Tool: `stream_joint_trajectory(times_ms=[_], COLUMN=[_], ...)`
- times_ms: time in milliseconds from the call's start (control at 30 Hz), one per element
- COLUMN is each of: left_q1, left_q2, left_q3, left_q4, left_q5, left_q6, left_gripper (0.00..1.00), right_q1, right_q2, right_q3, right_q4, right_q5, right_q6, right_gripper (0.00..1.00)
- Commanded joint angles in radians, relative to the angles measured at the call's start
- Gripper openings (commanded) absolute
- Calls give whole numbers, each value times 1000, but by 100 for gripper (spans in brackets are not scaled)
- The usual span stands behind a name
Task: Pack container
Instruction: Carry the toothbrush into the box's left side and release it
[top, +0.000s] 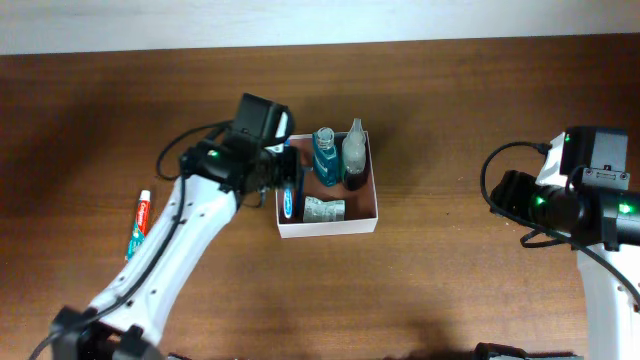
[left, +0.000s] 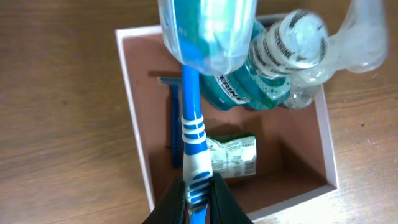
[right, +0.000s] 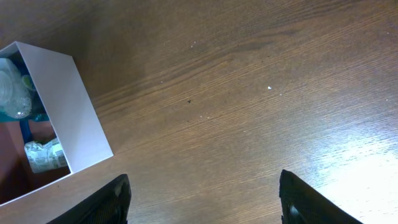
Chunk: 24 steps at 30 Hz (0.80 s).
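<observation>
The left gripper lowers next toward the part of the box's bottom between the blue razor (left: 174, 118) and the box's side. It releases the toothbrush there, since that part of the bottom is bare.
The container (top: 330, 228) is a shallow square box with white walls and a reddish-brown inside, at the table's middle. It also shows in the left wrist view (left: 134, 118) and the right wrist view (right: 68, 106). My left gripper (top: 285, 180) (left: 199, 193) is shut on a blue and white toothbrush (left: 193, 124) and holds it over the box's left side. In the box are a blue mouthwash bottle (top: 324, 160) (left: 249, 87), a clear bottle (top: 354, 150), a green and white packet (top: 325, 210) (left: 233, 155) and a blue razor (left: 174, 118). My right gripper (right: 202, 199) is open and empty, to the right of the box.
A toothpaste tube (top: 140, 225) lies on the wooden table at the left, beside my left arm. My right arm (top: 580, 200) stands at the right edge. A pale wall runs along the table's far edge.
</observation>
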Motion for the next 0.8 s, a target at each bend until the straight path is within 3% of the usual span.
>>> stream_joint_trajectory(times_ms=[0, 400, 433, 500, 567, 633, 767], left_q1=[-2, -2, -2, -2, -2, -2, 6], left_q2=[69, 163, 163, 163, 163, 163, 143], left_q3=[2, 2, 2, 2, 2, 2, 14], left_q4=[7, 21, 21, 21, 20, 19, -2], left_q5=[10, 10, 10, 10, 10, 10, -7], left_q6=[-20, -19, -19, -19, -18, -16, -2], left_gripper=[1, 1, 8, 36, 37, 61, 60], right_q1=[-6, -6, -6, -6, -6, -6, -6], right_q2=[-1, -1, -1, -1, -1, -1, -1], right_q3=[-5, -5, -5, -5, -5, -5, -10], right_q4=[-2, -1, -1, -1, -1, -2, -1], right_q5=[-2, -2, -2, -2, -2, -2, -2], right_q6=[-10, -10, -10, -10, -10, -10, -10], right_gripper=[69, 69, 69, 69, 69, 69, 69])
